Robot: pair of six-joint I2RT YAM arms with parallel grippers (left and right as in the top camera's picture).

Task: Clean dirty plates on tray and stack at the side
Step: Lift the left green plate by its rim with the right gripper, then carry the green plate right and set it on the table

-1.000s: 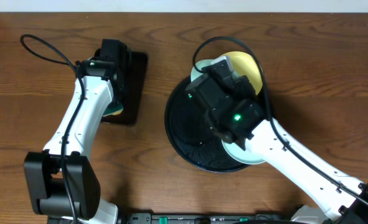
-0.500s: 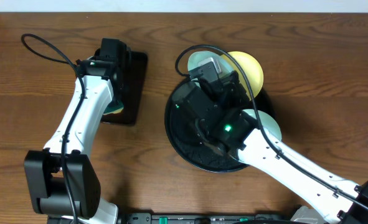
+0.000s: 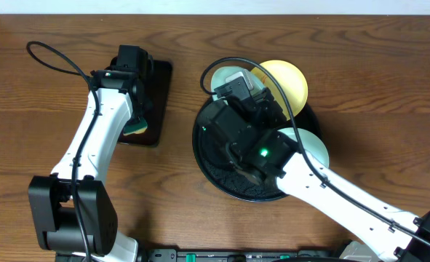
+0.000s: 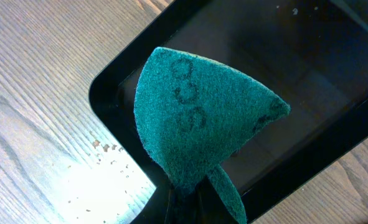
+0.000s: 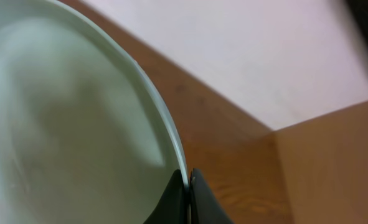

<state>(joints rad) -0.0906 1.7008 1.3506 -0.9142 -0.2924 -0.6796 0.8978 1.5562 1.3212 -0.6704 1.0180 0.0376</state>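
Note:
The robot's right gripper will next swing the mint-white plate past the yellow plate, to the right in the overhead view, and then lower it onto wood that lies empty for stacking (image 3: pixel 376 97).
My right gripper (image 5: pixel 188 186) is shut on the rim of a pale mint-white plate (image 5: pixel 65 112), which stands tilted and fills the left of the right wrist view. From overhead that plate (image 3: pixel 219 76) peeks out at the far left rim of the round black tray (image 3: pixel 209 169), mostly hidden by my right arm. A pale yellow plate (image 3: pixel 286 80) lies at the tray's far side. Another mint-white plate (image 3: pixel 311 145) rests on its right side. My left gripper (image 4: pixel 188 208) is shut on a folded green scouring pad (image 4: pixel 196 118) above a rectangular black tray (image 4: pixel 314 87).
The rectangular black tray (image 3: pixel 156 94) sits left of the round tray, under my left arm. Small crumbs (image 4: pixel 106 149) lie on the wood beside its corner. A pale wall and a wooden edge (image 5: pixel 333 155) show behind the held plate.
My right arm has shifted slightly left with the mint plate, which now pokes out further left. The other mint plate on the tray's right is still partly covered by my right arm. The left arm is still.

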